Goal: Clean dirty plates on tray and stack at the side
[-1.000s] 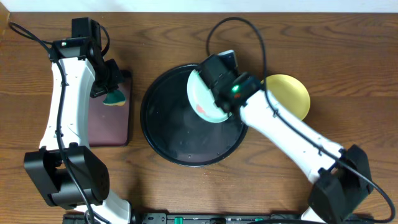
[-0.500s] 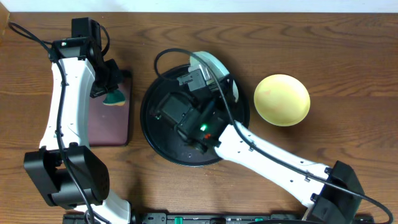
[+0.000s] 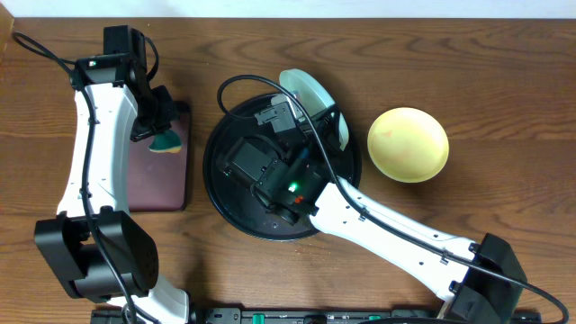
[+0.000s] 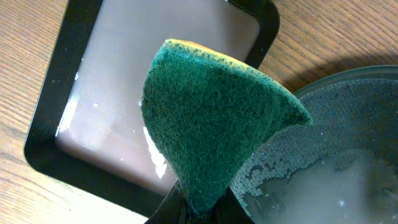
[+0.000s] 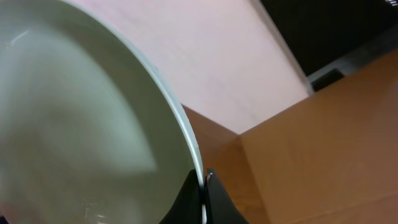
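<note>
I should next swing my right gripper off the black tray, turn the tilted plate flat and lower it onto the yellow plate (image 3: pixel 408 145), which is uncovered at the side.
My right gripper (image 3: pixel 317 115) is shut on the rim of a pale mint-blue plate (image 3: pixel 309 90), held tilted on edge over the far right part of the round black tray (image 3: pixel 219 189). In the right wrist view the plate (image 5: pixel 81 124) fills the left and the jaws (image 5: pixel 203 196) pinch its rim. A pale yellow plate (image 3: pixel 408 144) lies on the table right of the tray. A second mint-blue plate does not show. My left gripper (image 3: pixel 160 133) is shut on a green sponge (image 4: pixel 211 124) above the maroon tray.
A rectangular dark maroon tray (image 3: pixel 162 184) lies left of the black tray; its wet inside (image 4: pixel 174 68) shows in the left wrist view. The black tray's bottom (image 4: pixel 336 162) is wet and foamy. My right arm (image 3: pixel 387 225) crosses the black tray from the lower right.
My right wrist has swung left over the black tray and tipped the mint-blue plate from nearly flat up onto its edge. The yellow plate is now uncovered. The left arm has not moved.
</note>
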Controlling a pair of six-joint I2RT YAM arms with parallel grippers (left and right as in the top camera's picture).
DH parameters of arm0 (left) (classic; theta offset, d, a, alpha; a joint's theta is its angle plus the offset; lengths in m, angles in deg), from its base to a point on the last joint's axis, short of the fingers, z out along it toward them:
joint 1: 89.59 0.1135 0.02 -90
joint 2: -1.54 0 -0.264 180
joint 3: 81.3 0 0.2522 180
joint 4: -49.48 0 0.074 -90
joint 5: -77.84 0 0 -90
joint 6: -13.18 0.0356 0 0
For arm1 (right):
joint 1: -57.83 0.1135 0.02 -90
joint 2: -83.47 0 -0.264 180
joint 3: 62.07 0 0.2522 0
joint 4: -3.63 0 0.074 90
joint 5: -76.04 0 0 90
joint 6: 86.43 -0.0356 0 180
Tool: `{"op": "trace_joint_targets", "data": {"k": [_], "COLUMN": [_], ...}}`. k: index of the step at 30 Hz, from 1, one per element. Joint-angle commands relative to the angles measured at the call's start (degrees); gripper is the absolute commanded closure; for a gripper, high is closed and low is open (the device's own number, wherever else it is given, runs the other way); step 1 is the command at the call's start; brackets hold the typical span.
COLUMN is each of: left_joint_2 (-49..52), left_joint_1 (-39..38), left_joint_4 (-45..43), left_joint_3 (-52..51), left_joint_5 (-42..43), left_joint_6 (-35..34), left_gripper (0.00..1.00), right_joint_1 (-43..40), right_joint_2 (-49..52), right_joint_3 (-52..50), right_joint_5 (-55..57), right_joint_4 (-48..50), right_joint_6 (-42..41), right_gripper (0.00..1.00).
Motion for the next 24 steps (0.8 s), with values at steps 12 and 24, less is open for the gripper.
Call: {"op": "trace_joint_targets", "data": {"k": [12,24], "left_joint_2": [0.66,0.66], "left_joint_1": [0.17,0.17], "left_joint_4": [-0.02,0.17], "left_joint_3": [0.13,0.13], "left_joint_5": [0.13,0.13], "left_joint_6": [0.72,0.72], "left_gripper": [0.93,0.93], "right_joint_1": [-15.63,-40.68], "right_joint_2": [-1.53,-9.75], "right_joint_3": [0.13,0.13], "right_joint_5": [-58.45,-88.02], "right_joint_4": [-0.83,-3.48], "right_joint_6": [-0.44,1.07], "right_gripper": [0.99,0.99]}}
